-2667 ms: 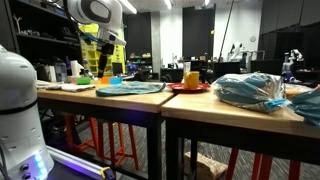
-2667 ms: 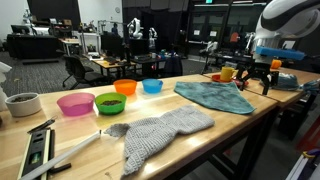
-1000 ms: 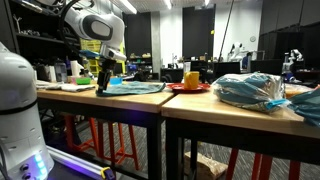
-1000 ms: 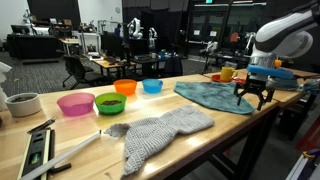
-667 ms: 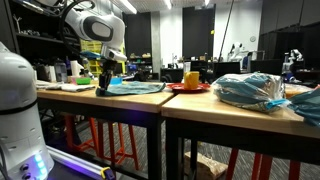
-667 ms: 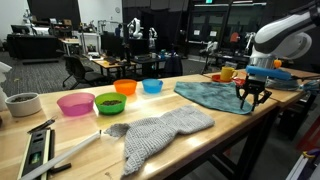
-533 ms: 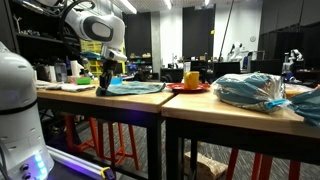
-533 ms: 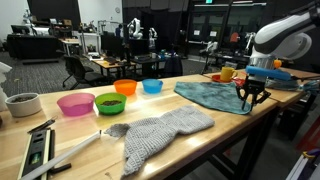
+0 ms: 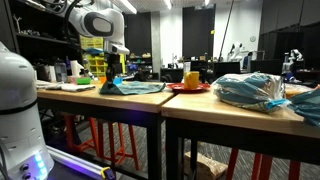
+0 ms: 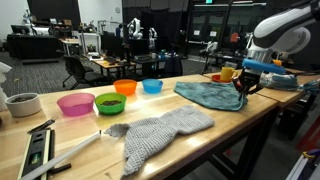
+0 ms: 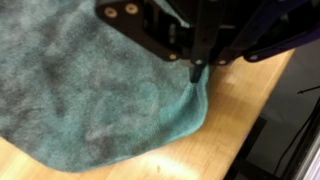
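Note:
Next I need to lift my gripper outward across the towel and release the towel's corner at the towel's end by the blue bowl (image 10: 182,87), since that end lies outward of my gripper.
A teal towel (image 10: 208,95) lies spread on the wooden table (image 10: 200,140); it also shows as a flat teal towel (image 9: 138,88) on the table's left half. My gripper (image 10: 243,86) is shut on the towel's near corner and holds it pinched up a little off the wood. In the wrist view the gripper (image 11: 197,72) comes in from the top, its fingers together on a raised fold of the towel (image 11: 90,90), with bare table (image 11: 250,115) to the right. In an exterior view the gripper (image 9: 110,82) stands at the towel's left end.
Pink (image 10: 75,103), green (image 10: 109,102), orange (image 10: 125,87) and blue (image 10: 152,86) bowls stand in a row. A grey knitted cloth (image 10: 160,130), a white bowl (image 10: 22,104) and a level (image 10: 35,150) lie nearer. A yellow mug on a red plate (image 9: 190,80) and a blue bag (image 9: 250,90) sit beyond.
The gripper came down on the towel's corner, its open fingers closed on the fabric, and it has risen slightly, pulling the corner up.

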You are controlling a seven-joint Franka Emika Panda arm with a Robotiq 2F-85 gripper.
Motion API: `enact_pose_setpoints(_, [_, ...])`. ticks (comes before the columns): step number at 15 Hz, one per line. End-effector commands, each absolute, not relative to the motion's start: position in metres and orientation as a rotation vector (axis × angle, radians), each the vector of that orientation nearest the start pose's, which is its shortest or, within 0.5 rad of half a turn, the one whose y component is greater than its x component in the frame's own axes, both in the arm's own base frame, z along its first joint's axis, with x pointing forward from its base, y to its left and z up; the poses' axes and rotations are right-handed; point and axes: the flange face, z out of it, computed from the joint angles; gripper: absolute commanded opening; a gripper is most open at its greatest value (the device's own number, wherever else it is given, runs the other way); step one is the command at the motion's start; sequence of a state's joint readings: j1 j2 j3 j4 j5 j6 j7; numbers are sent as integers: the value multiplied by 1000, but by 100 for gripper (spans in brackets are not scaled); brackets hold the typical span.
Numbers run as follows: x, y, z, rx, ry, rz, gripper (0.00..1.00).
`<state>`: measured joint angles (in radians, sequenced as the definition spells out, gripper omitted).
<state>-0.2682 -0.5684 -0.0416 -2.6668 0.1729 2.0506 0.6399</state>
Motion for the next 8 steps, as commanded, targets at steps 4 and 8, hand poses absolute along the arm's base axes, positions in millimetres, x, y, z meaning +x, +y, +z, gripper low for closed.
enact_pose_setpoints(4, [388,-81,468,-2758,1311,-213,1])
enact_pose_setpoints(8, [422,-70,481,-2840,1204,-445,1])
